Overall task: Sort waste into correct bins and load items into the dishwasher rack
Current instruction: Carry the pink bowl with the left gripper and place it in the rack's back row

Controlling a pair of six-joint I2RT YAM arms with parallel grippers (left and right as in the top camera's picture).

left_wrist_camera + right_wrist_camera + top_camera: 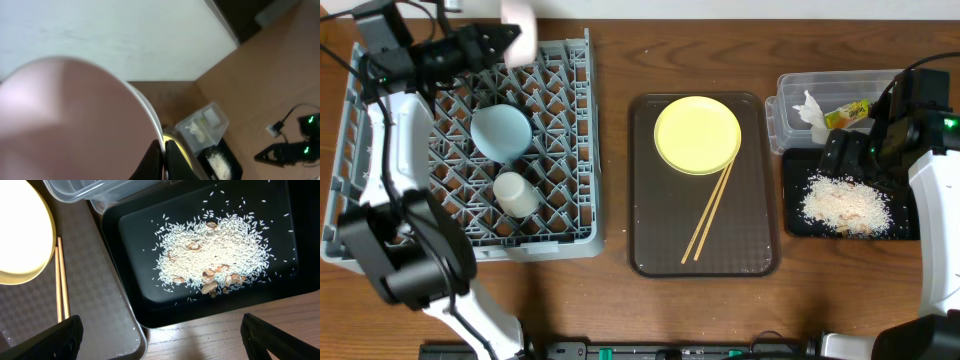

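My left gripper lowers the pinkish-white bowl into the far slots (527, 80) beside the light blue bowl next, since those slots are empty.
My left gripper (505, 42) is shut on the rim of the pinkish-white bowl (520, 28) and holds it above the far edge of the grey dishwasher rack (575, 150). In the left wrist view the bowl (65, 125) fills the left and the fingers (164, 152) pinch its rim. The light blue bowl (500, 130) and the white cup (515, 193) sit in the rack. The yellow plate (697, 135) and the chopsticks (710, 210) lie on the brown tray (655, 245). My right gripper (845, 150) is open and empty over the black tray (800, 228) of rice scraps (215, 250).
The clear tub (785, 110) at the far right holds the white tissue (810, 115) and the yellow-green wrapper (847, 113). The right wrist view shows the brown tray's corner (100, 310) beside the black tray (130, 295), with bare wood table (225, 340) below.
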